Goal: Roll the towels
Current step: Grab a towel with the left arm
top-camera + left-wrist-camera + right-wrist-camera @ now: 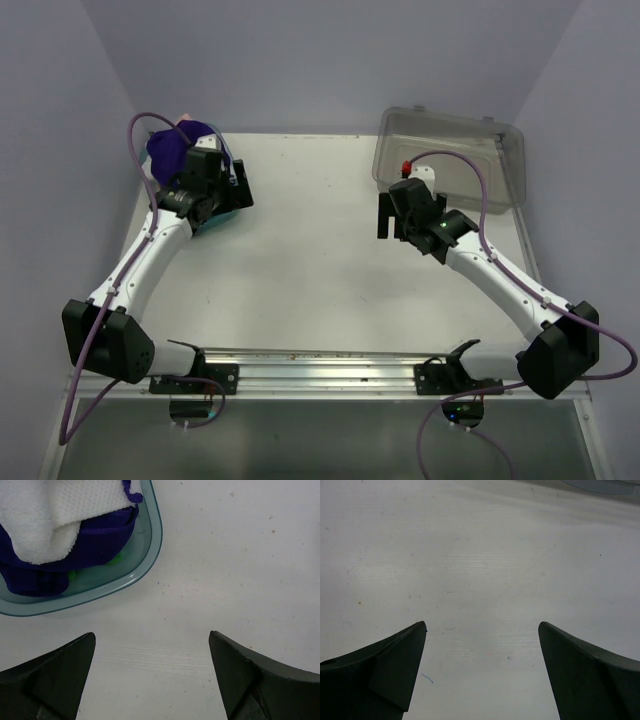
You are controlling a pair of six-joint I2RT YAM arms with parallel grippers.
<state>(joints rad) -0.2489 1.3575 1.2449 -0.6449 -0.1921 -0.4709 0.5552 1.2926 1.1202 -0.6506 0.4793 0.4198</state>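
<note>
My left gripper needs to move outward next, over the basket and onto the dark purple towel (172, 148), because the towel lies outward of it, to its left in the top view.
The towels lie bunched in a teal basket (152, 550) at the table's far left. A white towel (55, 515) rests on top of a dark purple towel (100, 537). From above, the purple towel (172, 148) and a bit of pink cloth (186, 121) show behind the left arm. My left gripper (152, 637) hangs open over bare table just beside the basket's rim, touching no cloth. My right gripper (482, 625) is also open, above bare table, with nothing between its fingers.
A clear grey plastic bin (450, 155) stands at the back right, just behind the right gripper (398, 220). Something small and green (116, 558) lies in the basket under the towels. A metal rail (320, 365) runs along the near edge.
</note>
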